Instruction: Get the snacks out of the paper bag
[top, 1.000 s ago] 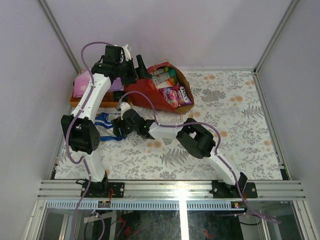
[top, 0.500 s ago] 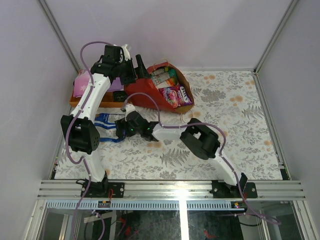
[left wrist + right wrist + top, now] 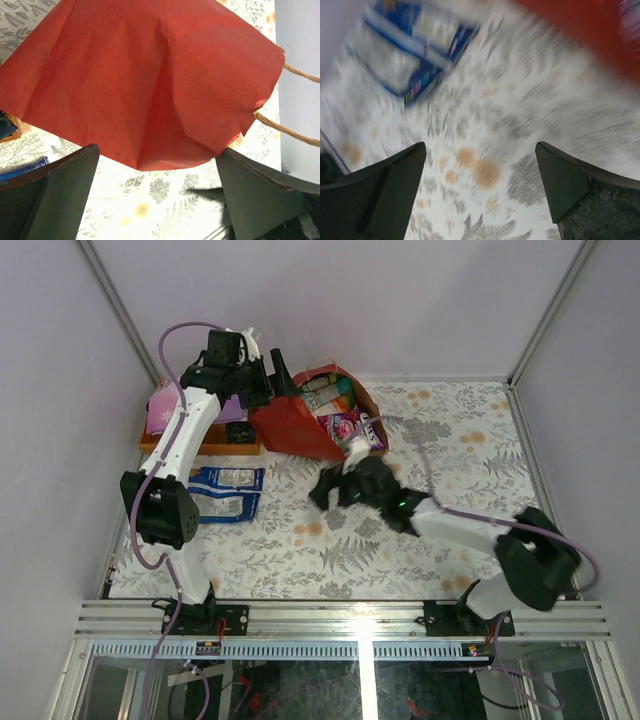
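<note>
My right gripper reaches outward and to its right in the top view into the bag's opening next, since the purple-magenta packet's exposed end (image 3: 371,430) lies that way.
The red paper bag (image 3: 295,428) lies on its side, its mouth facing right. Snacks show in the mouth: a purple-magenta packet (image 3: 345,426) and green and orange ones (image 3: 335,393). One blue-and-white packet (image 3: 226,491) lies on the table left of the bag. It also shows, blurred, in the right wrist view (image 3: 420,45). My left gripper (image 3: 281,378) is open at the bag's closed end. In the left wrist view the red paper (image 3: 150,85) hangs just above my left gripper (image 3: 157,150). My right gripper (image 3: 326,490) is open and empty over the table below the bag, and it is also open in the right wrist view (image 3: 480,145).
A wooden tray (image 3: 190,443) with a folded purple cloth (image 3: 165,405) sits at the back left behind the left arm. The bag's loop handles (image 3: 295,72) hang by the wall. The floral table runs to the right wall and the front rail.
My right arm has swung from the blue-and-white packet at the left over to the middle, leaving it flat on the table. My left arm has not moved.
</note>
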Available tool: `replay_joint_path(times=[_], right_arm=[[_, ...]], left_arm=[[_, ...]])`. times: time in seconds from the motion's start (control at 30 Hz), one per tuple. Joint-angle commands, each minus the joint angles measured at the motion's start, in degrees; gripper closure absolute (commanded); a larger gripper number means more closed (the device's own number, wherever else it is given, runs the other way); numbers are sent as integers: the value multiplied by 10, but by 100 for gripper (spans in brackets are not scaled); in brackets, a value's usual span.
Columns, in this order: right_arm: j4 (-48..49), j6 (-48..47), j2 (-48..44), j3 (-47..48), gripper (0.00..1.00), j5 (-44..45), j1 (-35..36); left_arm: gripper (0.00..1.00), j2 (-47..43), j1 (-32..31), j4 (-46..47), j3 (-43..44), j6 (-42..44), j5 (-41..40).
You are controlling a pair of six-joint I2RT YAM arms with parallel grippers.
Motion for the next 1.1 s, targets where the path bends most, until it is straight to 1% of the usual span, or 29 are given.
replay_joint_path(times=[0.0, 0.07, 0.17, 0.27, 0.43, 0.5, 0.6, 0.7, 0.87, 1.0, 1.07], right_arm=[[71, 75, -113, -17, 2, 1, -136], [44, 80, -115, 0, 2, 48, -166], [31, 130, -85, 31, 2, 46, -207], [34, 168, -30, 61, 4, 50, -229], [122, 244, 65, 51, 15, 44, -259], [144, 276, 89, 40, 18, 44, -268], [181, 301, 111, 19, 18, 55, -272], [228, 329, 151, 14, 18, 38, -284], [313, 372, 209, 13, 22, 24, -297], [345, 398, 249, 31, 24, 20, -301], [345, 409, 265, 44, 24, 19, -301]], left_arm=[[0, -28, 5, 24, -12, 8, -11], [0, -31, 3, 29, -17, 5, -9], [0, -33, 1, 31, -19, 4, -7], [0, -35, 0, 31, -20, 5, -8], [0, -38, -3, 30, -24, 4, -9], [0, -40, -4, 31, -28, 4, -12], [0, -36, -10, 32, -31, 3, -15], [0, -29, -13, 32, -28, 3, -17], [0, -27, -16, 31, -26, 3, -27], [0, -21, -17, 26, -22, 5, -31], [0, -19, -18, 23, -19, 8, -35]])
